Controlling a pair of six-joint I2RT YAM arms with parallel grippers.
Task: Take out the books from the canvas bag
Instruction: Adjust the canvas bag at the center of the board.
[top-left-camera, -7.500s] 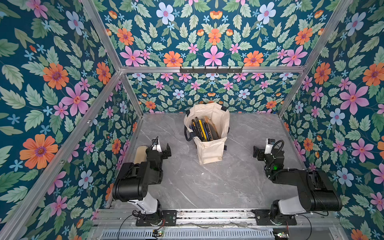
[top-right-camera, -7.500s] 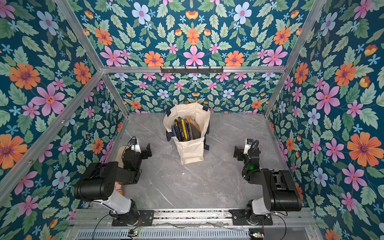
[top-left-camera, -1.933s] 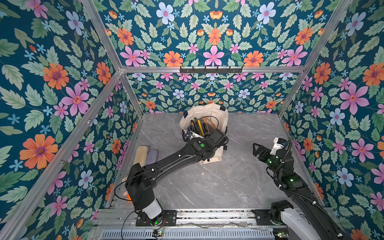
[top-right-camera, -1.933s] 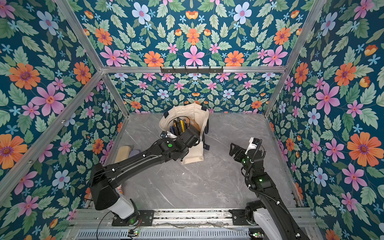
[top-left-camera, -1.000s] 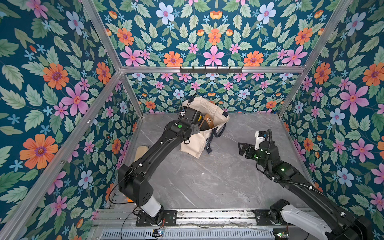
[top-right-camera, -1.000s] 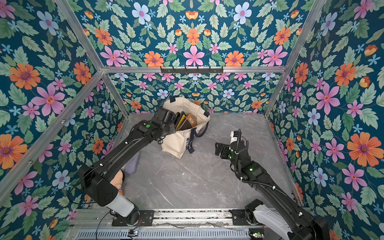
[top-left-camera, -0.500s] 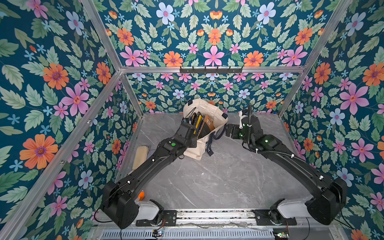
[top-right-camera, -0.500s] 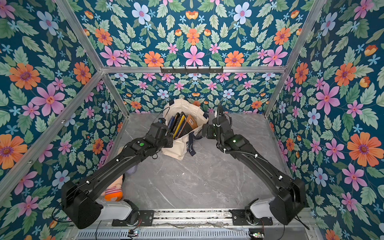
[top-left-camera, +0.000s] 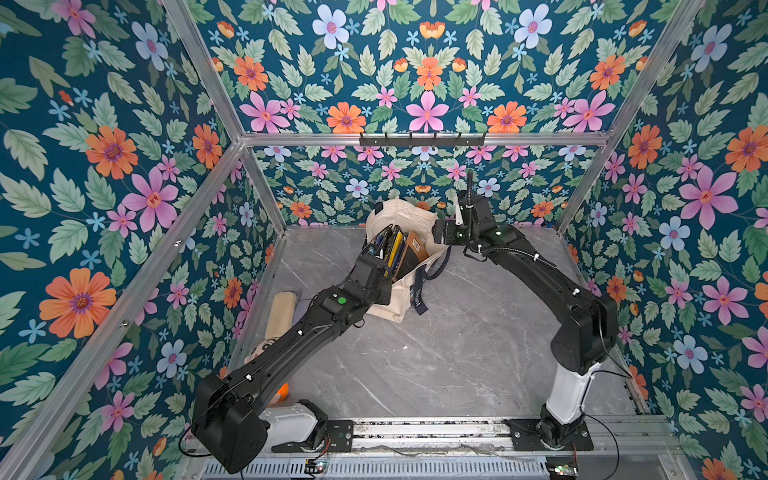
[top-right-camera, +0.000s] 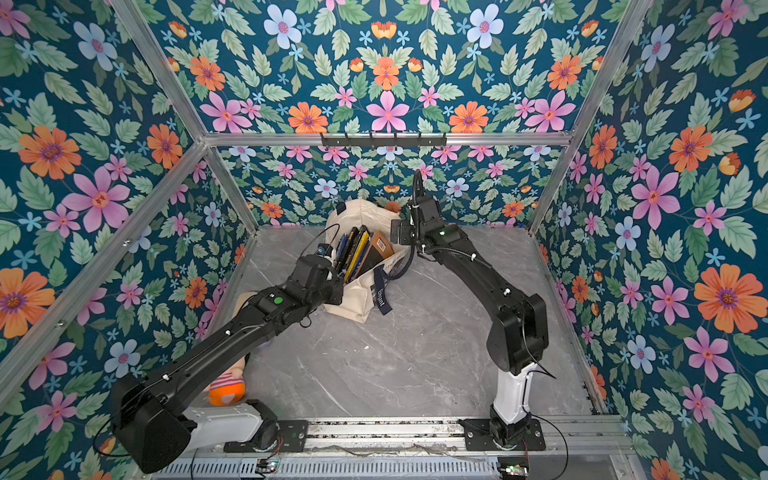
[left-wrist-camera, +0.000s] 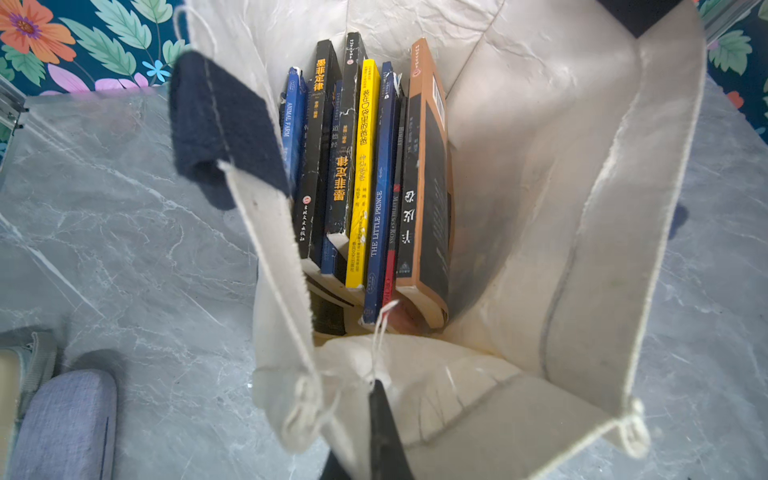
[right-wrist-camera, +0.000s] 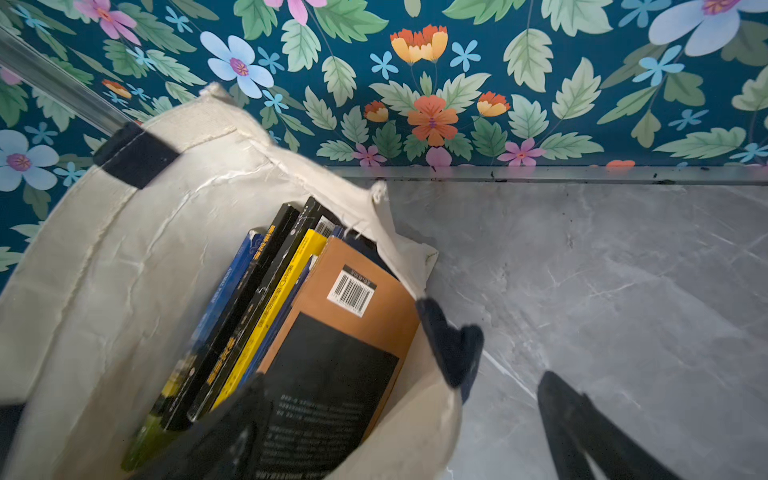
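Observation:
My right gripper moves outward and down onto the bag's rim (right-wrist-camera: 408, 273) beside the brown-and-black book next, since its open fingers already hang on either side of that rim.
The cream canvas bag (top-left-camera: 395, 216) (top-right-camera: 353, 305) stands tilted at the back middle of the table, mouth open. Several books (top-left-camera: 397, 253) (top-right-camera: 359, 249) stand upright in it, spines up; the outermost is a brown-and-black one (right-wrist-camera: 353, 332) (left-wrist-camera: 428, 166). My left gripper (left-wrist-camera: 377, 386) is shut on the bag's near rim; in both top views its wrist (top-left-camera: 368, 270) covers that rim. My right gripper (right-wrist-camera: 399, 399) (top-left-camera: 440, 237) hangs open over the bag's right rim. One finger (right-wrist-camera: 232, 419) is over the books, the other finger (right-wrist-camera: 561, 399) is outside, above the table.
The bag's navy strap (top-left-camera: 419, 291) hangs down its front onto the grey marble table (top-left-camera: 436, 353). A beige pouch (top-left-camera: 282, 307) and a grey-lilac case (left-wrist-camera: 62, 419) lie by the left wall, with an orange plush toy (top-right-camera: 226, 388) nearer the front. Floral walls stand close behind the bag.
Over the last second my right arm swung from the table's right side to the bag's right rim. My left gripper, still shut on the rim, drew back a little towards me; the bag shifted slightly.

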